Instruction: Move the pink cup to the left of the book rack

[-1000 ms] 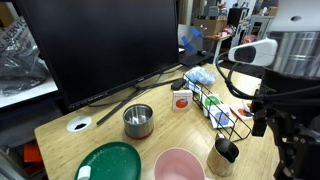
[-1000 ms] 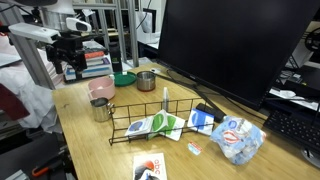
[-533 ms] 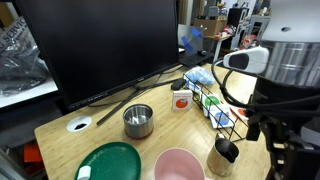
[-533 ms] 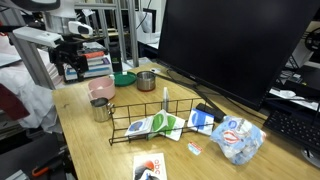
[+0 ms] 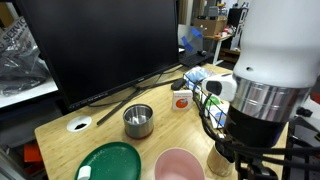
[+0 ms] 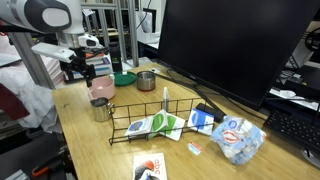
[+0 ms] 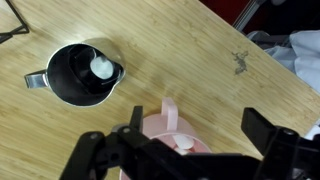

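Note:
The pink cup's handle juts up, so the gripper should go down beside the small steel cup until its fingers are on either side of that handle, and then close.
The pink cup (image 5: 180,166) stands at the table's front edge, next to a green plate; it also shows in an exterior view (image 6: 101,89). The wrist view looks down on the pink cup (image 7: 168,128) with its handle pointing up in the picture. The black wire book rack (image 6: 165,121) lies along the table with packets in it, and shows beside the arm in an exterior view (image 5: 212,104). My gripper (image 7: 200,135) is open and empty, hovering just above the pink cup, one finger over its rim. It also shows above the cup (image 6: 82,70).
A small steel cup (image 7: 80,73) stands right beside the pink cup, between it and the rack. A steel pot (image 5: 138,120), a green plate (image 5: 110,162) and a white box with a red mark (image 5: 181,99) stand nearby. A large monitor (image 5: 100,45) fills the back.
The arm has swung in over the pink cup and come lower; in one exterior view it now hides part of the small steel cup and part of the rack. Nothing on the table moved.

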Motion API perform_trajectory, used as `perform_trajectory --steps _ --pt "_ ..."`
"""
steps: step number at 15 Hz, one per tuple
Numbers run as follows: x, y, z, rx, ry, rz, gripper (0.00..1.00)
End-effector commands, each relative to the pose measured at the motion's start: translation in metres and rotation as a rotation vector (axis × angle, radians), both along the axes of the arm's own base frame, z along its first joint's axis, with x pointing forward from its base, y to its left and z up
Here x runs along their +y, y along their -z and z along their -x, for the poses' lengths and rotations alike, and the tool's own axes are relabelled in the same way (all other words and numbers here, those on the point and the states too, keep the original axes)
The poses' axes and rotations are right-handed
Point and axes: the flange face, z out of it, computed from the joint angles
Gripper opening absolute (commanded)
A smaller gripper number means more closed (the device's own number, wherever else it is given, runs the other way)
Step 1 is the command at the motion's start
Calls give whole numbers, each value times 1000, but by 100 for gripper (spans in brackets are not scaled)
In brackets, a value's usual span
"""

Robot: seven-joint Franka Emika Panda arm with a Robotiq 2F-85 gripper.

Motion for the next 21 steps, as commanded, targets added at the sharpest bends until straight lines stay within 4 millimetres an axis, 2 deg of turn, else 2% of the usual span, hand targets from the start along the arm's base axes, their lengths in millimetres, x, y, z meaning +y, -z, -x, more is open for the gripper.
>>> perform_trajectory --steps 1,9,15,19,20,21 --pt "4 13 -11 -19 -17 -6 100" --pt "8 52 -16 -8 -77 10 100" --pt "12 72 -23 5 -120 24 100" --pt "14 78 -27 9 -123 27 99" --pt "13 79 -29 7 -122 27 77" --pt "13 80 -30 5 -122 26 74"
